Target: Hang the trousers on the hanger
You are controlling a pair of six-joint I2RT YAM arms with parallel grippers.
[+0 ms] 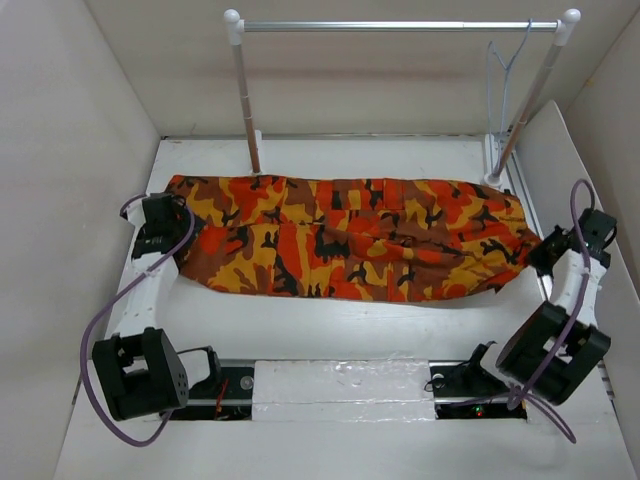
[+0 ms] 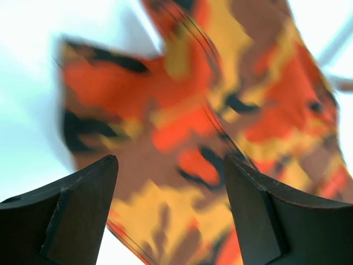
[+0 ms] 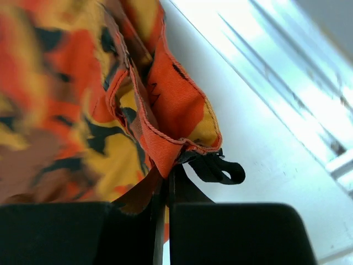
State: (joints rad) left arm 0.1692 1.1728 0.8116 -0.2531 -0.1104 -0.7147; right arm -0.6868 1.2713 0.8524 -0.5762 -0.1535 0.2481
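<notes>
The near half of the trousers still lies unfolded, so next my right gripper carries the orange hem outward onto the trousers' far corner (image 1: 509, 195) beside the white post and releases it.
The camouflage trousers (image 1: 350, 240) lie flat across the table from left to right. My left gripper (image 1: 172, 232) is at their left end. In the left wrist view it (image 2: 170, 161) is open, with blurred cloth (image 2: 187, 110) between and beyond its fingers. My right gripper (image 1: 541, 256) is at the trousers' right end. In the right wrist view it (image 3: 165, 178) is shut on the orange hem (image 3: 171, 110), beside a black loop (image 3: 220, 168). The thin pale hanger (image 1: 505, 75) hangs from the rail at the far right.
A rail with white posts and a silver crossbar (image 1: 400, 26) stands at the back of the table (image 1: 340, 325). Pale walls close in the left, back and right sides. Both arm bases sit at the near edge.
</notes>
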